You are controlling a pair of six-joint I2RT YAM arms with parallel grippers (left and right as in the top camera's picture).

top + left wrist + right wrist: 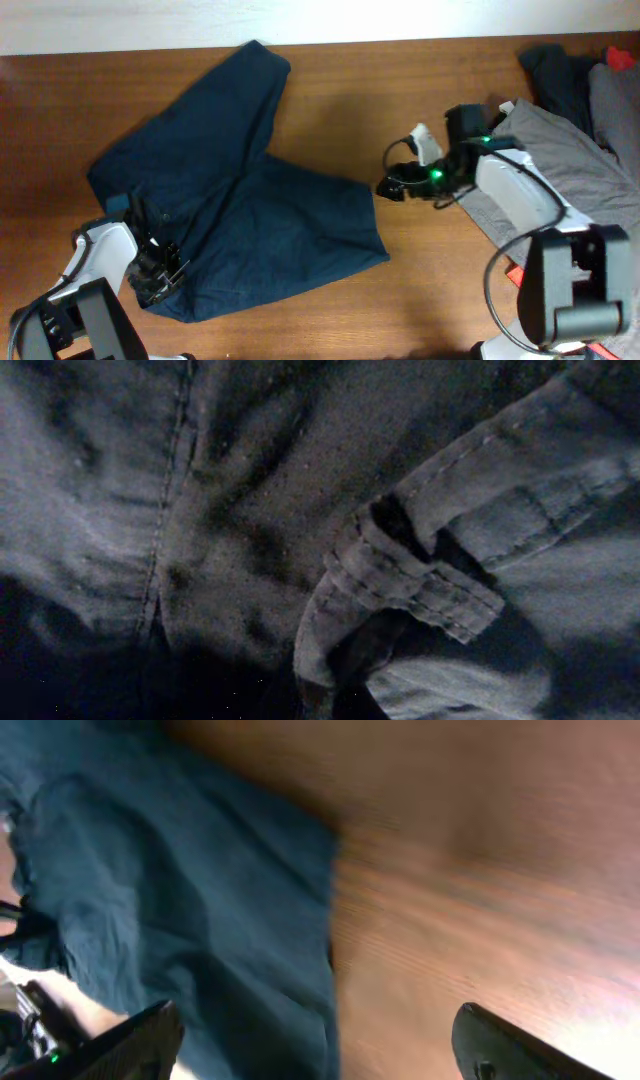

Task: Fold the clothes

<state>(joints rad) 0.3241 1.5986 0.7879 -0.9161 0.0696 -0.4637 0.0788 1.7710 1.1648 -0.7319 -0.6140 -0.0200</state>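
Note:
The bare wood is outward and to the left of my left gripper in the overhead view, so the gripper needs to pull the fold toward that wood and let go of it.
Dark blue trousers (250,210) lie spread on the wooden table (420,90), left of centre, one leg reaching to the far edge. My left gripper (160,268) is down on their near-left waistband. The left wrist view shows only close denim, a seam and a belt loop (420,575), with a fold running down between the jaws, so it looks shut on the cloth. My right gripper (387,187) is open and empty, just off the trousers' right edge. In the right wrist view its fingers (315,1055) straddle that cloth edge (200,920) and bare wood.
A pile of other clothes sits at the right: a grey garment (560,165), a dark one (555,70) and a red one (620,58). Bare wood lies between the trousers and the pile.

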